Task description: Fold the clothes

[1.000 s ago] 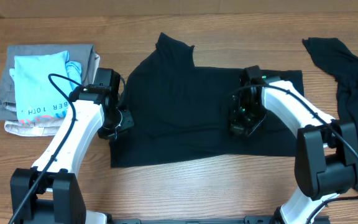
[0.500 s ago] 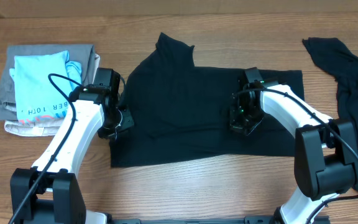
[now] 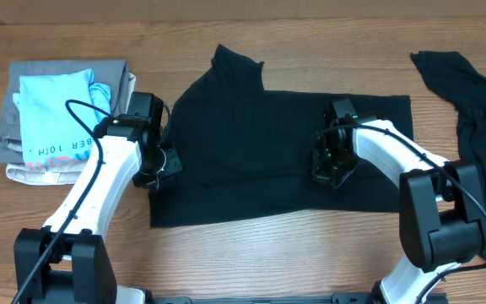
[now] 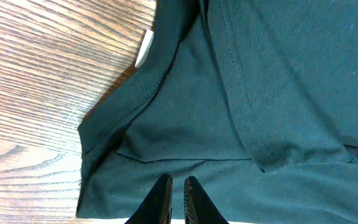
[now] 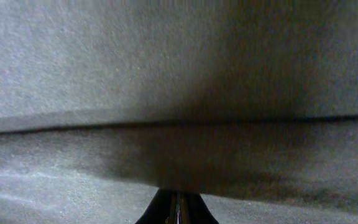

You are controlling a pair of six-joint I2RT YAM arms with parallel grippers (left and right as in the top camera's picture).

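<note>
The near hem by my left gripper lies to the left of my right gripper in the overhead view, so I will raise my empty right gripper, move it that way and open it.
A large black T-shirt [image 3: 251,143] lies spread on the wooden table, its collar and hems showing in the left wrist view [image 4: 278,93]. My left gripper [image 3: 154,169] sits at the shirt's left edge; its fingers [image 4: 177,183] are closed to a thin gap just over the fabric, with nothing seen between them. My right gripper [image 3: 327,167] is on the shirt's right half. Its fingers [image 5: 178,200] are shut on a pinch of the black fabric, which fills the right wrist view [image 5: 166,62] in a raised fold. A second black garment [image 3: 479,110] lies crumpled at the far right.
A stack of folded clothes sits at the far left, with a light-blue lettered shirt [image 3: 53,118] on top of grey and beige garments [image 3: 7,127]. Bare wood [image 4: 36,93] lies left of the T-shirt and along the table front [image 3: 251,253].
My right gripper has moved down a little toward the T-shirt. My left arm has not moved.
</note>
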